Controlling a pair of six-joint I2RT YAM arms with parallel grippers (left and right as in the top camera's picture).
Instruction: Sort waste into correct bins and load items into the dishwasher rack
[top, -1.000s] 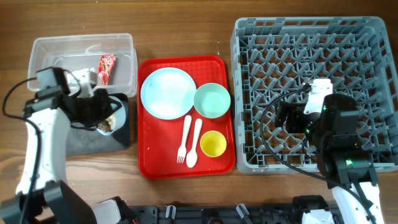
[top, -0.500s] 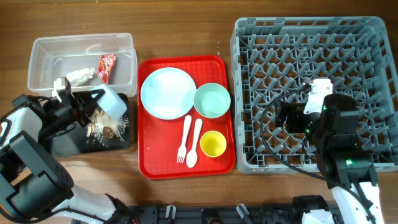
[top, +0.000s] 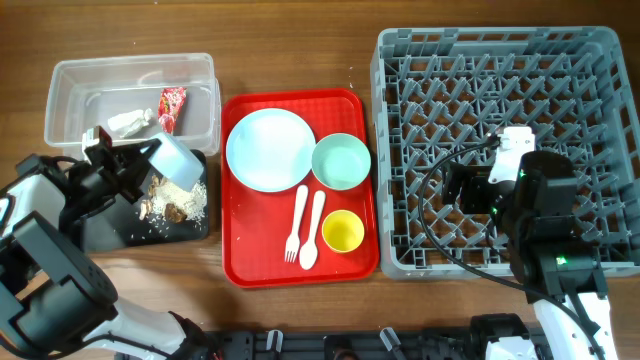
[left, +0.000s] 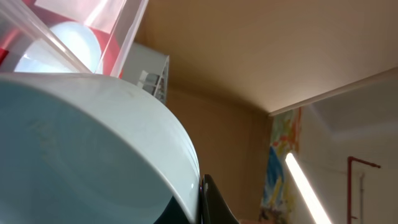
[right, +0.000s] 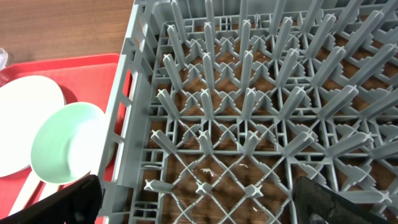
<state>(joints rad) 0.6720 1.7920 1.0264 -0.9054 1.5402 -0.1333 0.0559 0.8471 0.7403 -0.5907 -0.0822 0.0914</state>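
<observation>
I will swing my left gripper to the bare red spot beside the fork (top: 296, 222), righting the bowl and lowering it, then release it, since the scraps are on the black tray (top: 110, 230).
My left gripper (top: 140, 165) is shut on the light blue bowl (top: 176, 160) and holds it tipped over the black tray (top: 110, 230). Beige food scraps with brown bits (top: 178, 200) lie on that tray. The bowl fills the lower left of the left wrist view (left: 87, 149). The clear tub (top: 70, 80) holds the red wrapper (top: 171, 108) and the white tissue (top: 128, 122). The red serving tray (top: 240, 265) carries the blue plate (top: 270, 149), green bowl (top: 341, 161), yellow cup (top: 342, 232), fork (top: 296, 222) and spoon (top: 312, 230). My right gripper (right: 193, 205) is open and empty over the grey rack (top: 600, 60).
The rack's upright pegs (right: 249, 99) stand close under my right gripper. The green bowl (right: 65, 143) and plate (right: 28, 121) show at the left of the right wrist view. Bare wooden table lies along the front edge.
The left gripper has tipped the blue bowl over the black tray and the scraps have spilled out onto the tray. The right arm has not moved.
</observation>
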